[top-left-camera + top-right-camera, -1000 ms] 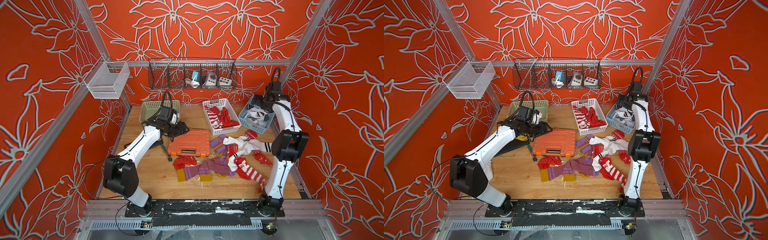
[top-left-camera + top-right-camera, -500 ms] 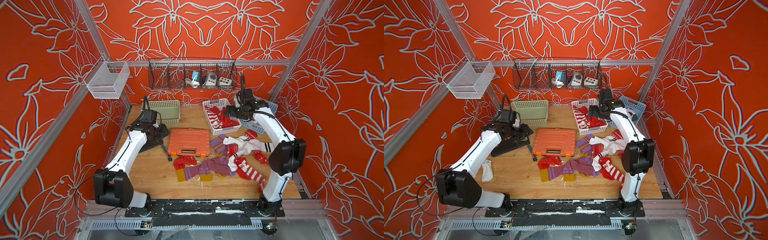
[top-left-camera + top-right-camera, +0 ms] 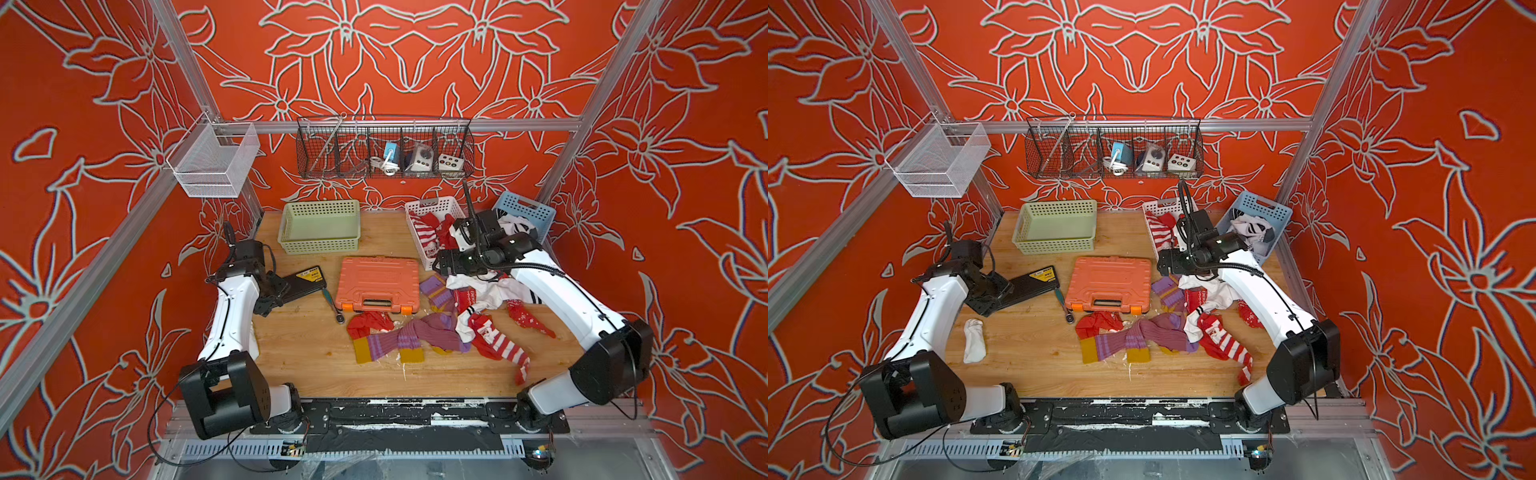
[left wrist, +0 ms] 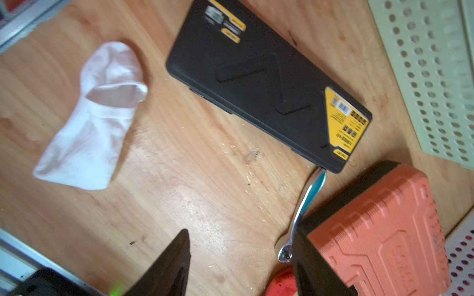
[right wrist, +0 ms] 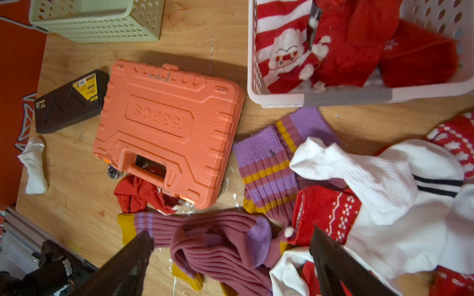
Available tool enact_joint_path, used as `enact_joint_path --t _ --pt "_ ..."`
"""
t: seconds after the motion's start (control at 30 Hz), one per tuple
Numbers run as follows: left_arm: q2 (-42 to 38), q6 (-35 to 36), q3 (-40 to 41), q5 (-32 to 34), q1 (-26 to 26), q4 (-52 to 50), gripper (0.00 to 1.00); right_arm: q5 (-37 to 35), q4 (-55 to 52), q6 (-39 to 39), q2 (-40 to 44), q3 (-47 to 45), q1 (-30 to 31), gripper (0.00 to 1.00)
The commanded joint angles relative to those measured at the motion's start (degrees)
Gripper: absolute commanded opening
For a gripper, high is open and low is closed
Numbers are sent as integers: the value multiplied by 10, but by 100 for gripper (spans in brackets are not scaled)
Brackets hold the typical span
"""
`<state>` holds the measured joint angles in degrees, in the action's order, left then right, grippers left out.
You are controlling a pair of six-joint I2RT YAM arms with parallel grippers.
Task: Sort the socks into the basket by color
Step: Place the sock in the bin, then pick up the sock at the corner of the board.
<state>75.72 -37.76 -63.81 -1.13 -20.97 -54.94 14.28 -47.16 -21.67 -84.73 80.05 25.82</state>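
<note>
The white sock is below my open fingertips and nearer my base, so my left gripper will next draw back and lower onto its middle.
Loose socks lie at the table's right front: purple ones with mustard toes [image 3: 409, 336] [image 5: 213, 241], red patterned ones [image 3: 498, 345] and white ones with black stripes [image 3: 484, 286] [image 5: 384, 179]. My right gripper [image 3: 442, 264] [image 5: 230, 230] hangs open and empty just above the purple socks. One plain white sock [image 3: 974, 340] [image 4: 89, 123] lies alone at the left. Beside the black case, my left gripper [image 3: 984, 301] [image 4: 239, 230] is open and empty. At the back stand an empty green basket [image 3: 318, 245], a white basket [image 3: 432, 203] holding red socks and a blue basket [image 3: 528, 208] holding white socks.
An orange tool case [image 3: 376, 282] lies mid-table, partly over a red sock [image 5: 136, 194]. A black case [image 3: 305, 282] and a ratchet wrench [image 3: 332, 305] lie to its left. A black wire rack [image 3: 384, 149] hangs on the back rail and a white mesh basket [image 3: 212, 162] on the left rail.
My right gripper has swung from the blue basket, past the white one, to above the sock pile. My left arm has drawn back to the left, where a white sock already lay.
</note>
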Motion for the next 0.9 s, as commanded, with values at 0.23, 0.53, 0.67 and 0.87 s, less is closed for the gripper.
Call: enact_joint_path --t 0.23,0.53,0.67,0.87 --pt "55 10 -17 113 -65 -53 61 -4 -13 35 44 -32 2 98" --pt "98 33 26 138 -121 -26 61 -22 -25 49 32 -23 0 98" --pt "124 39 40 127 -133 -1 61 -27 -26 49 21 -20 -2 98" --pt "164 45 48 125 -145 23 60 -36 -32 48 3 -4 -5 98"
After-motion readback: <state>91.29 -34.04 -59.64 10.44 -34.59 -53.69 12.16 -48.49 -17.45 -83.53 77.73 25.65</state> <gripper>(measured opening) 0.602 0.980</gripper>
